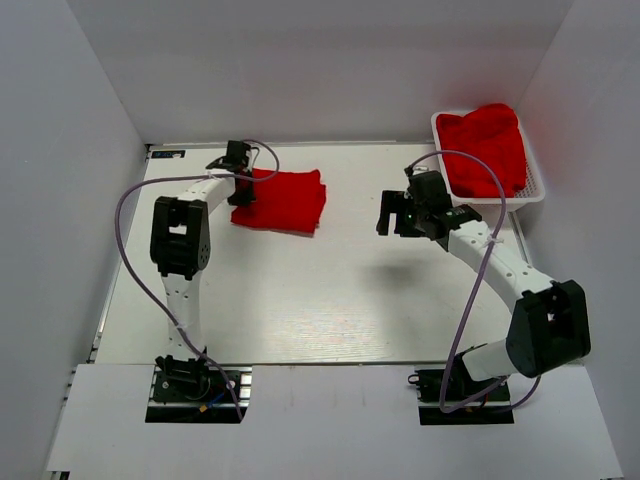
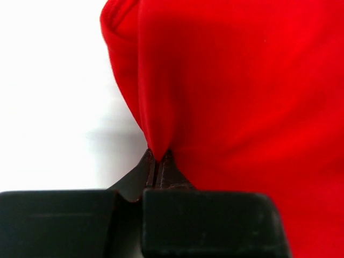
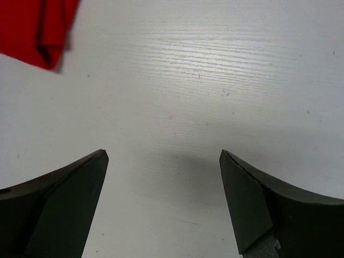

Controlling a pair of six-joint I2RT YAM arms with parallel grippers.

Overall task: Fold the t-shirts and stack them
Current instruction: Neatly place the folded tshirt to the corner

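Note:
The table is bare and open toward the corner of the walls, so the left gripper needs to slide the folded t-shirt (image 1: 285, 200) outward next, to the left in the top view.
A folded red t-shirt (image 1: 285, 200) lies at the back left of the table. My left gripper (image 1: 243, 186) is at its left edge, shut on a pinched fold of the t-shirt (image 2: 242, 97), jaws together with cloth between the tips (image 2: 159, 156). More red t-shirts (image 1: 490, 145) are heaped in the white mesh basket (image 1: 536, 190) at the back right. My right gripper (image 1: 391, 214) hovers open and empty over bare table, between the folded shirt and the basket. A corner of the folded shirt (image 3: 40, 29) shows at the top left of the right wrist view.
White walls close in the table on three sides. The arm bases (image 1: 195, 382) sit at the near edge. A purple cable (image 1: 130, 250) loops beside the left arm and another loops (image 1: 478, 270) along the right arm.

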